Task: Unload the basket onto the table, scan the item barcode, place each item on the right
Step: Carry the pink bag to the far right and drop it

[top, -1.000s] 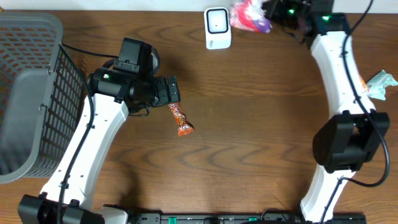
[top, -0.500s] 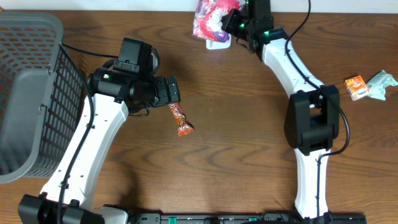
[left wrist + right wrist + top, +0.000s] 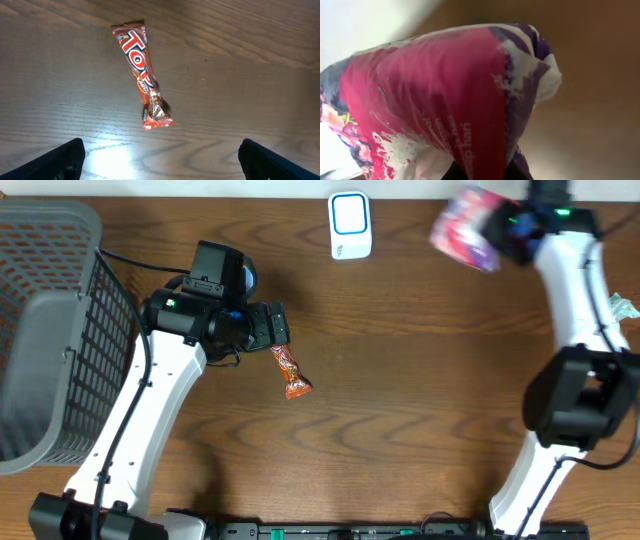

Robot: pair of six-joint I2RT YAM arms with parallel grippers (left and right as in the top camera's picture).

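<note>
The teal wrapper is clear of the scanner (image 3: pixel 350 224). My right gripper should move back and down next to let go of the bag (image 3: pixel 466 230) beside that wrapper.
My right gripper (image 3: pixel 505 232) is shut on a pink, white and purple snack bag (image 3: pixel 466 230), held blurred in the air at the back right, to the right of the white barcode scanner (image 3: pixel 350 224). In the right wrist view the bag (image 3: pixel 450 100) covers the left and middle of the frame and hides all but the tips of the fingers, which pinch its lower edge (image 3: pixel 485 172). My left gripper (image 3: pixel 281 330) hangs open over an orange candy bar (image 3: pixel 288 372) at mid-left. In the left wrist view the bar (image 3: pixel 145 80) lies flat on the wood ahead of the wide-apart fingertips (image 3: pixel 65 160).
A grey mesh basket (image 3: pixel 45 330) stands at the left edge. A teal wrapper (image 3: pixel 625 308) lies at the far right edge beside the right arm. A black cable runs from the basket toward the left arm.
The right arm swung the bag from over the scanner back to the right. The left arm and the candy bar have not moved.
</note>
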